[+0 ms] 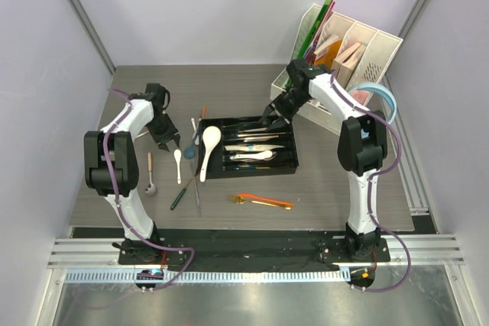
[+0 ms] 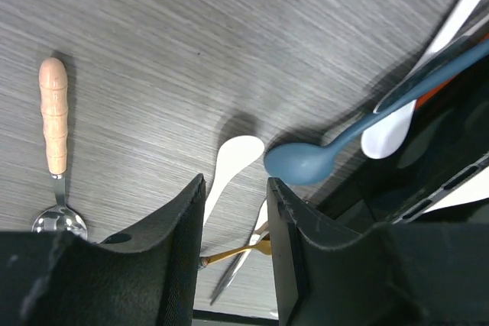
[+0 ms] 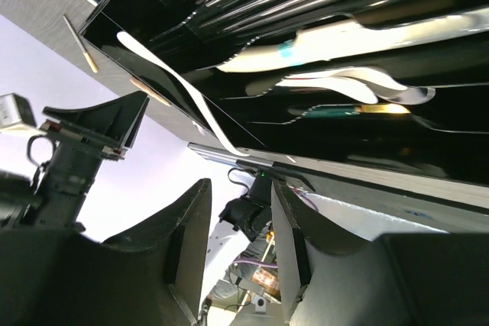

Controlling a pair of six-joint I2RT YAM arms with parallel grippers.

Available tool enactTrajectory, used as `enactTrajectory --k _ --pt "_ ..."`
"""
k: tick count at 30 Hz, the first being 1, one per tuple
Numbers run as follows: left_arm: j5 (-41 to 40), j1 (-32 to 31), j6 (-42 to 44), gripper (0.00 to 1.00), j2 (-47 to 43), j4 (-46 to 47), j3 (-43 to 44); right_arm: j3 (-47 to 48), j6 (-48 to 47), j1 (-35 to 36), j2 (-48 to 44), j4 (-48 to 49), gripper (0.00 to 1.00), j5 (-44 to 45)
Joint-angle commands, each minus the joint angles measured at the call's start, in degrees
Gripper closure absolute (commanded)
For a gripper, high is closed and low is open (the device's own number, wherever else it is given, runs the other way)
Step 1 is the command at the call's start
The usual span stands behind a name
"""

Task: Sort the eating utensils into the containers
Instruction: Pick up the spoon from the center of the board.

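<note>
The left gripper moves down and back onto the small white spoon's handle beside its bowl next, since the spoon lies loose outside the tray (image 1: 252, 174).
The black cutlery tray (image 1: 252, 174) lies mid-table with steel pieces and a white spoon (image 1: 256, 156) in its compartments. A large white ceramic spoon (image 1: 209, 143) rests across its left rim. My left gripper (image 1: 167, 143) hangs open and empty over the table left of the tray (image 2: 451, 150), above a small white spoon (image 2: 234, 159) and beside a blue spoon (image 2: 304, 163). A wooden-handled steel spoon (image 2: 53, 116) lies further left. My right gripper (image 1: 272, 118) is open and empty over the tray's far right corner; its wrist view shows the tray (image 3: 397, 158) and its spoons (image 3: 344, 40).
A gold fork (image 1: 243, 199) with orange chopsticks (image 1: 267, 201) lies in front of the tray. A green-handled piece (image 1: 180, 195) lies at front left. More utensils (image 1: 202, 117) sit by the tray's back left end. A white file organiser (image 1: 348, 55) and light-blue headphones (image 1: 384, 95) stand back right.
</note>
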Motion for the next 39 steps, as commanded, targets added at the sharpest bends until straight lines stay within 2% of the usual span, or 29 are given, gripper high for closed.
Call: enactTrajectory --k 1,15,29,32,34,35,39 --pt "-1.2 0.1 0.1 0.61 -2.6 -1.4 -2.4 -2.8 -4.3 -1.9 -5.5 0.2 0.57 -2.5" --pt "-0.1 -1.5 3.1 0.61 1.0 -1.0 -5.8 -9.8 -9.0 -5.1 -6.1 0.6 0.58 -3.2" --pt "2.7 -2.5 3.7 0.62 6.1 -0.1 -7.7 -11.8 -9.2 -6.5 -6.4 1.4 0.58 -2.7" --pt "4.0 -2.5 3.9 0.74 7.3 -0.5 -7.7 -12.3 -9.2 -6.8 -6.4 1.7 0.58 -2.6" --pt "4.9 -2.5 4.3 0.94 8.2 -0.6 -8.0 -12.5 -9.3 -7.0 -6.5 1.9 0.59 -2.6" --pt "6.0 -2.5 4.4 1.0 8.5 -0.6 -8.3 -12.6 -9.2 -7.0 -6.5 2.0 0.59 -2.6" --pt "7.3 -2.5 5.0 1.0 8.7 -2.1 -8.0 -13.2 -9.3 -7.4 -6.5 2.6 0.59 -2.9"
